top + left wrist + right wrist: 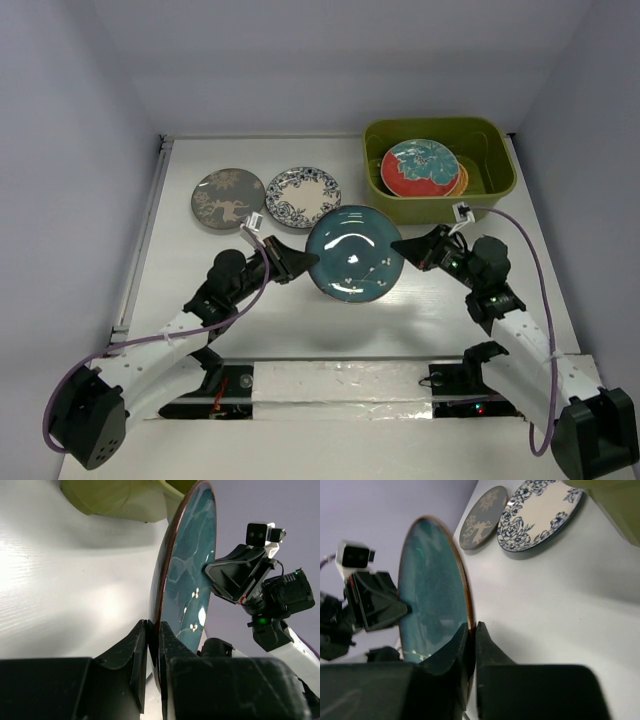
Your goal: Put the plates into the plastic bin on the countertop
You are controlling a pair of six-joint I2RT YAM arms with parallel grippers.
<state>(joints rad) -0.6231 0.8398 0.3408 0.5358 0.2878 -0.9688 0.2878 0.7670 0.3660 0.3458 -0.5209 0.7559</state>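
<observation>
The dark teal plate will go up and outward over the olive-green plastic bin (500, 185) next in my right gripper. Then my right gripper will lower it onto the floral plate (420, 168), because plates are already stacked there.
A dark teal plate (355, 252) hangs tilted over the white countertop (290, 330), held from both sides. My left gripper (311, 260) is shut on its left rim, and my right gripper (398, 245) is shut on its right rim. The left wrist view shows the plate (192, 565) edge-on with my left gripper (152, 623) clamped on the rim. In the right wrist view my right gripper (471, 625) pinches the same plate (430, 580). The olive-green plastic bin (500, 185) at the back right holds a red-and-teal floral plate (420, 168) lying on an orange one (462, 180).
A grey deer plate (228, 198) and a white plate with blue flowers (303, 196) lie side by side on the countertop behind the held plate. A silver tape strip (340, 385) runs along the near edge. White walls enclose the back and sides.
</observation>
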